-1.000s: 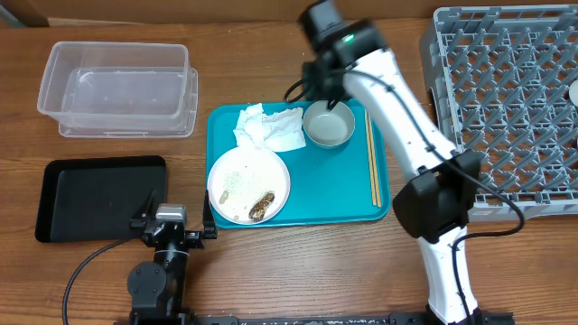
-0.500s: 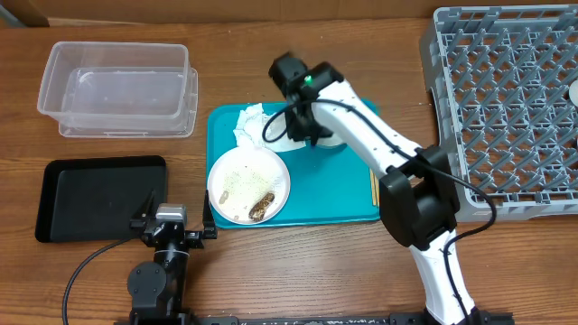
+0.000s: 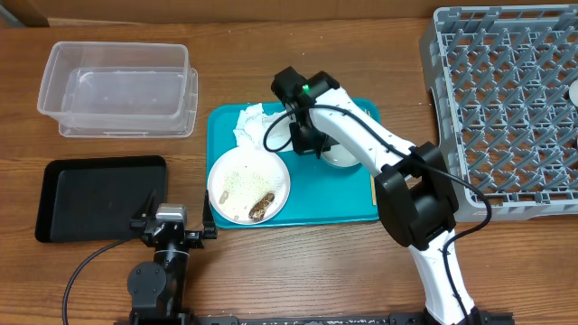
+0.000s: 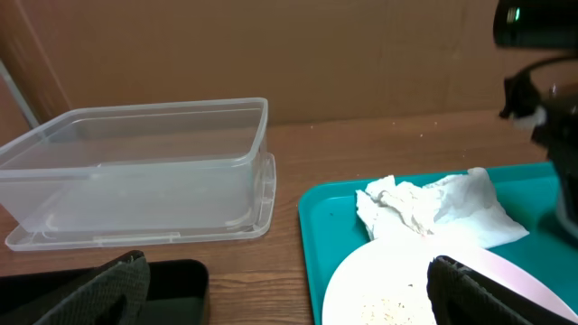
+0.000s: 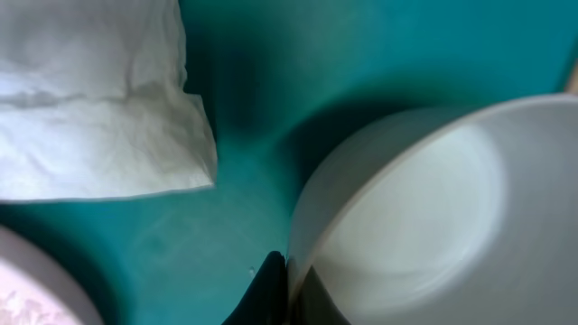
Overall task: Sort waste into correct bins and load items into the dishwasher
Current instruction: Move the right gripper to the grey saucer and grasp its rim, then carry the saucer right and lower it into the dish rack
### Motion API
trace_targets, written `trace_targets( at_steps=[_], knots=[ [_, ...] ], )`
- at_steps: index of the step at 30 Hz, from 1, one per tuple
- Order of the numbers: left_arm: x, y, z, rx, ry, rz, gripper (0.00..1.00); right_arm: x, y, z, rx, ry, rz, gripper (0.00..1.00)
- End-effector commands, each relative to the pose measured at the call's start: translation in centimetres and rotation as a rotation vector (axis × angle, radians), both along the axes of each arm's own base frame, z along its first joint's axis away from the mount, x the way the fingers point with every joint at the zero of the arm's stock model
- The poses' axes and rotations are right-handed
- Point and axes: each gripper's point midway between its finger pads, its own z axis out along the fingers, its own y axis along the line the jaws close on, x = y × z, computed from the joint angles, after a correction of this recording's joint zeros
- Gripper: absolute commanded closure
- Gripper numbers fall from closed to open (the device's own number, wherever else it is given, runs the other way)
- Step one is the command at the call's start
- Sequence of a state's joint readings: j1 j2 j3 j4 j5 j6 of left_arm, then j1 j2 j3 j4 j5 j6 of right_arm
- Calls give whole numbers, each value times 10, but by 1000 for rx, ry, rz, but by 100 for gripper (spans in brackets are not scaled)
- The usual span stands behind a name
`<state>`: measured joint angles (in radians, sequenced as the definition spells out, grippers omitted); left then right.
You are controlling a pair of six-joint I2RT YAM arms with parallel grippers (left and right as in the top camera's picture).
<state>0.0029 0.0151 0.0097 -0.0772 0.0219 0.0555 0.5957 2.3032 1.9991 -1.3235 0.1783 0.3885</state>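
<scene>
My right gripper will lift the bowl (image 3: 341,155), cross, lower and release it on the dish rack's empty near wires, since the dish rack is to its right in the overhead view.
My right gripper (image 3: 309,142) is low over the teal tray (image 3: 361,203) and shut on the rim of the small white bowl (image 3: 341,155). In the right wrist view one finger is outside the bowl (image 5: 424,208) and one inside, at the gripper (image 5: 289,280). Crumpled napkins (image 3: 257,126) lie just left of it. The flat plate (image 3: 248,185) holds rice grains and a brown lump (image 3: 262,208). A chopstick end (image 3: 373,187) shows beside the arm. My left gripper (image 4: 289,282) is open and empty at the table's front, facing the back, between the black tray and the plate (image 4: 388,289).
The clear tub (image 3: 117,86) stands at the back left and the black tray (image 3: 95,194) at the front left. The grey dish rack (image 3: 506,108) fills the right side, with a white item (image 3: 573,90) at its right edge.
My right arm has swung left and down onto the tray and closed on the bowl's rim. The bowl has shifted slightly toward the front. The left arm has not moved.
</scene>
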Motion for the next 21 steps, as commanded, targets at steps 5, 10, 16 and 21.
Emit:
trace_targets(
  at_steps=[5, 10, 16, 21],
  knots=[
    [0, 1, 0, 8, -4, 4, 0, 73, -58, 148, -74, -378, -131, 96],
    [0, 1, 0, 8, -4, 4, 0, 111, -190, 242, -76, -626, -433, 96],
    [0, 1, 0, 8, -4, 4, 0, 110, -326, 233, 158, -564, -723, 96],
    [0, 1, 0, 9, -4, 4, 0, 92, -400, 203, 507, -452, -866, 96]
  ],
)
